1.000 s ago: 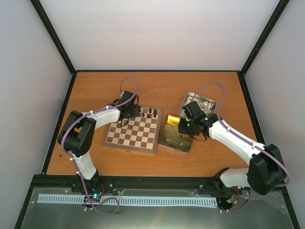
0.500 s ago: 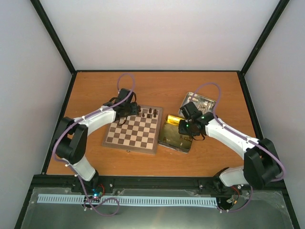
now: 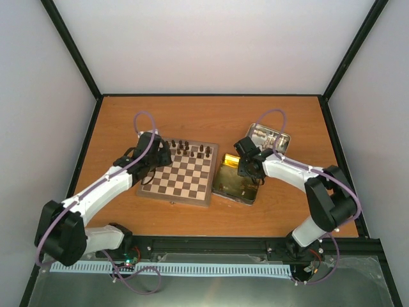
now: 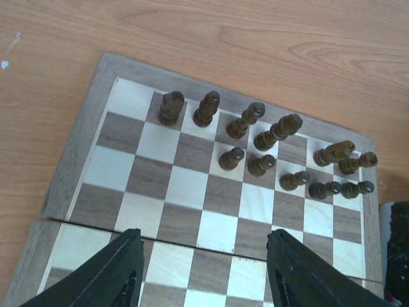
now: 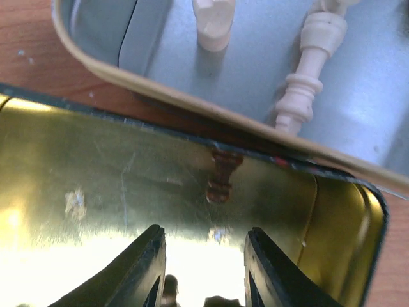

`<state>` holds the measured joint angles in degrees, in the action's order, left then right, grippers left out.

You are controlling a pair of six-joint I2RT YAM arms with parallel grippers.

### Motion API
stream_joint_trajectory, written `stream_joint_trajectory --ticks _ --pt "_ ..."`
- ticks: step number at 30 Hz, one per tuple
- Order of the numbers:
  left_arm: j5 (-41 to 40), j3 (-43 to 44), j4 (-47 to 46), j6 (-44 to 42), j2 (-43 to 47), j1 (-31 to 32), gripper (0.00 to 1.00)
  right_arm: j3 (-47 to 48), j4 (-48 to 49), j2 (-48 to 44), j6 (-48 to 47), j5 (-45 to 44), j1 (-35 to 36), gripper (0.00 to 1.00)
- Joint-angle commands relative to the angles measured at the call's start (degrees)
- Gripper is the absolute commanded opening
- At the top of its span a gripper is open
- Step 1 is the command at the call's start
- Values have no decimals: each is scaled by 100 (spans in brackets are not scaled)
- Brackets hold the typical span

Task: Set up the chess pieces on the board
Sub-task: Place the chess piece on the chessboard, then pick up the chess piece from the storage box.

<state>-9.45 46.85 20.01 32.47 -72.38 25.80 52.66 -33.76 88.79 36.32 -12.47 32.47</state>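
The small brown piece is ahead of the robot's open fingers, so the right gripper needs to move outward and down next, onto the piece's near end by the tin's far side (image 5: 218, 191).
The board (image 3: 181, 181) lies at the table's middle, and the left wrist view shows it too (image 4: 86, 134). Several dark brown chess pieces (image 3: 195, 150) stand on its two far rows (image 4: 246, 121). My left gripper (image 3: 160, 157) is open and empty above the board's left side, its fingertips (image 4: 128, 265) wide apart. My right gripper (image 3: 247, 169) is open and empty, low inside the gold-lined tin (image 5: 96, 185). A small brown piece shape (image 5: 220, 174) shows at the tin's far wall, ahead of the fingers (image 5: 146, 259). It may be a reflection.
A silver tin (image 3: 271, 137) sits behind the gold-lined tin (image 3: 231, 187) and holds cream-white pieces (image 5: 308, 61). Its rim (image 5: 192, 105) runs close over the gold tin's far wall. Bare orange table surrounds the board.
My left gripper has drawn back left from the board's far edge, and several more dark pieces now show there. My right gripper has shifted slightly toward the board.
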Motion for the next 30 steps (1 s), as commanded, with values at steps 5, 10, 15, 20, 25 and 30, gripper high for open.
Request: stream_joint_trajectory --ticks 5,10,15,20,25,30 --pt "377 -388 5 343 697 -40 56 78 752 624 676 -612 -48 32" --pt "652 -498 -103 321 646 -40 54 57 864 852 820 -704 -49 28" --pt "823 -497 -117 275 566 -40 51 102 744 1028 1007 -724 -48 18" --pt "851 -557 -114 271 726 -40 51 74 639 757 872 -611 -35 3" --pt "929 -655 -130 267 922 -40 51 369 155 203 333 131 -21 3" --pt "968 -827 -272 323 1109 -40 52 936 -761 33 -344 1929 21 3"
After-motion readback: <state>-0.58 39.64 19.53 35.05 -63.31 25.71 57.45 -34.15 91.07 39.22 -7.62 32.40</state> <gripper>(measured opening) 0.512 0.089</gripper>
